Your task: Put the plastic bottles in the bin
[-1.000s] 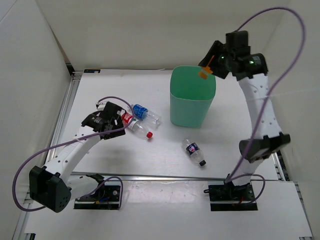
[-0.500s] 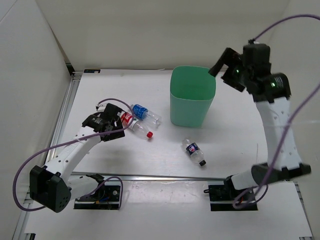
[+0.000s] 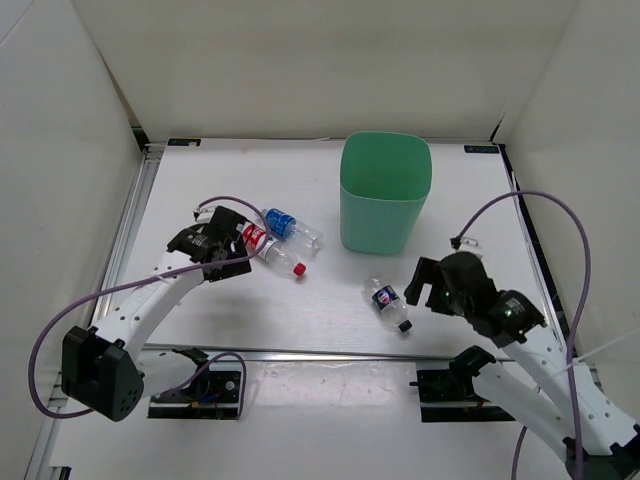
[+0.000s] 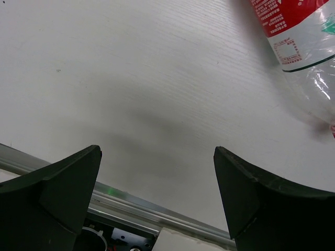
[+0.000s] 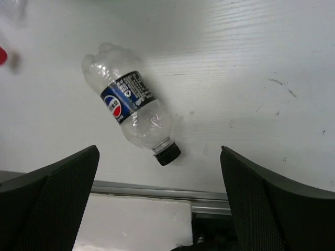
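Observation:
The dark label is below my right gripper and to its left in the top view. My right gripper will move over the label, turn to match the slant of the dark-label bottle and go down.
The mint-green bin [image 3: 386,138] stands upright at the back middle of the table. Three plastic bottles lie on their sides. The red-label one [image 3: 272,252] [image 4: 296,47] and the blue-label one [image 3: 291,227] lie together left of the bin. The dark-label, black-capped one [image 3: 391,305] [image 5: 131,111] lies in front of the bin. My left gripper [image 3: 226,250] [image 4: 157,157] is open just left of the red-label bottle, with nothing between its fingers. My right gripper [image 3: 420,290] [image 5: 159,152] hangs open, low, right beside the black cap, holding nothing.
A metal rail [image 3: 330,352] runs along the table's near edge, close under both grippers. White walls close in the left, back and right sides. The right arm's purple cable [image 3: 560,215] loops above the table's right side.
My right arm held an orange bottle over the bin, let it go, then swung down and forward to the dark-label bottle. The left arm has stayed where it was.

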Motion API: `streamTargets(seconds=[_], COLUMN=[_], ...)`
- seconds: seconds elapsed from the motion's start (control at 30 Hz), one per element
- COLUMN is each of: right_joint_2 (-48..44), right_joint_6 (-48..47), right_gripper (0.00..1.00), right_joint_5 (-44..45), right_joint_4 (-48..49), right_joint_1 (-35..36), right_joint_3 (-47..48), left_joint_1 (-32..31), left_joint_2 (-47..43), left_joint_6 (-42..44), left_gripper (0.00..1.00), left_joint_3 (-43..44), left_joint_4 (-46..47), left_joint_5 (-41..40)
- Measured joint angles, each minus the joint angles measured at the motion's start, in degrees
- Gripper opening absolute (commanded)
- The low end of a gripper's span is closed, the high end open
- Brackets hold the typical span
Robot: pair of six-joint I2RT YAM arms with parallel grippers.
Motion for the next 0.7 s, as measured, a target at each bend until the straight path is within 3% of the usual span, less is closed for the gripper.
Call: streamTargets(seconds=[0.1,0.23,0.43,0.7], right_joint_2=[-4.1,-2.3,10.3,21.4], right_joint_6=[-0.6,-1.2,-3.0,-6.4], right_gripper=[1.0,1.0,1.0,1.0], right_joint_5=[5.9,12.0,16.3,14.6], right_joint_4=[3.4,8.8,17.3,27.1], right_joint_1=[8.1,15.4,17.3,17.4], right_joint_3=[-6.0,-9.7,-11.0,-11.2], left_joint_1=[0.0,0.0,0.0,0.0], left_joint_2=[-0.4,-0.8,-0.8,-1.9], left_joint_6=[0.0,0.0,0.0,0.0], left_gripper=[1.0,1.0,1.0,1.0], left_joint_3=[-0.9,-2.0,-2.2,-2.3], left_joint_4=[0.3,0.3,0.3,0.2], left_joint_5=[0.2,0.3,0.3,0.3])
